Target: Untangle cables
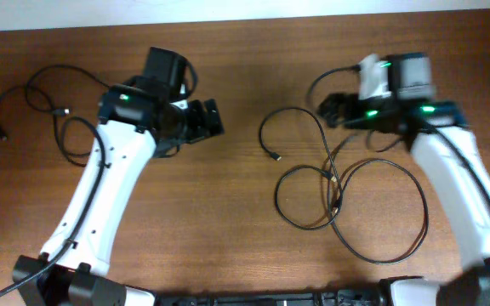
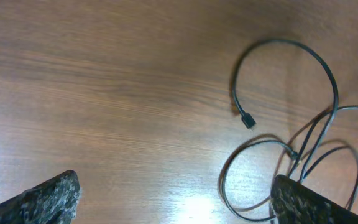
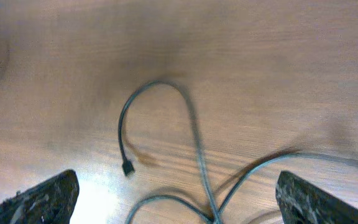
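The robot should next move its left gripper to the right in the overhead view, back and down, and turn it onto the looped cable's bend by the near plug, because pieces of cable cross there.
A tangle of thin black cables lies on the wooden table at centre right, with overlapping loops and a small plug end on its left. Another thin black cable lies loose at the far left behind the left arm. My left gripper is open and empty, left of the tangle; its wrist view shows the plug end and loops ahead. My right gripper is open and empty above the tangle's upper part; its wrist view shows the curved cable and its plug between the fingers.
The table's far edge meets a white wall at the top. The arm bases stand at the near edge. Bare wood lies between the arms.
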Motion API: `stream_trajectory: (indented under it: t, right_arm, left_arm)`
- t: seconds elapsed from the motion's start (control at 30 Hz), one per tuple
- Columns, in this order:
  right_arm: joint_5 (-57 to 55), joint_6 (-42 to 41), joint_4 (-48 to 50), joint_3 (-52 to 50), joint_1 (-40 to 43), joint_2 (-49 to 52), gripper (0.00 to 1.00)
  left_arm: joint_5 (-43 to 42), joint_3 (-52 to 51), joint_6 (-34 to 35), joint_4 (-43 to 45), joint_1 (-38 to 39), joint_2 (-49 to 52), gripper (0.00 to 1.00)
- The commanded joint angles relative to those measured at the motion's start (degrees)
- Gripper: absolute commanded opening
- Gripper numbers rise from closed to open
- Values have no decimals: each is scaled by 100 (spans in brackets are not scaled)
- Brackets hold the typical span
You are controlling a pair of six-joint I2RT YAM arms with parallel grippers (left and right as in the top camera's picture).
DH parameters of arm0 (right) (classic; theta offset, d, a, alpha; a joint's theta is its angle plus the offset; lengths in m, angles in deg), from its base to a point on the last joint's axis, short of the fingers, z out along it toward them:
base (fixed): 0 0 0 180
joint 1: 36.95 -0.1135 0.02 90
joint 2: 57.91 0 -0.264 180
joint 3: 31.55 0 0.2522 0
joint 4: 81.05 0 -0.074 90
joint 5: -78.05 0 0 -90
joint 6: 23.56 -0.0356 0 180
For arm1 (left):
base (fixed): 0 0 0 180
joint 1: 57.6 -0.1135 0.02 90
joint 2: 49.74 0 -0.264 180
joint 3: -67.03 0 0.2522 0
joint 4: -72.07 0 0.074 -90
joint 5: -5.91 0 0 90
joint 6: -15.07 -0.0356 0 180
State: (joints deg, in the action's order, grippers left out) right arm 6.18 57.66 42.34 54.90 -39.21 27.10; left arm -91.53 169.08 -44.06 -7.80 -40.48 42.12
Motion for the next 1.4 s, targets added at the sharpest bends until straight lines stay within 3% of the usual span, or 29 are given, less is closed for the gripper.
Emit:
stream_trajectory:
  t: [0.0, 0.27, 0.53, 0.57, 0.7, 0.8, 1.03, 1.2, 1.37]
  right_arm:
    - [-79, 35, -509, 234, 621, -568, 99]
    - [-79, 256, -1735, 234, 1742, -1327, 99]
    - [-238, 295, -1963, 234, 1810, -1416, 99]
    - [-280, 293, -1976, 234, 1810, -1416, 99]
    - [-382, 293, -1991, 234, 1810, -1416, 99]
    - [-382, 295, -1991, 234, 1810, -1416, 99]
    - [-1014, 175, -1971, 234, 1810, -1416, 98]
    - [-1021, -396, -1912, 234, 2048, -1416, 99]
    - [-861, -420, -1945, 234, 2555, -1416, 99]
  left_arm:
    - [131, -31, -94, 155, 398, 39, 99]
    - [131, -31, -92, 931, 1394, 162, 100]
    - [-87, -31, -188, 1283, 2411, 1038, 92]
    - [-179, -31, -411, 1283, 2479, 1056, 93]
    - [-632, -31, -2411, 1058, 2894, 1132, 100]
    - [-632, -48, -3379, 721, 3226, 1248, 99]
    - [-767, -433, -3438, 809, 3884, 1663, 94]
    - [-1049, -505, -3442, 1067, 4269, 1853, 100]
    - [-195, -505, -3440, 1602, 4680, 2201, 99]
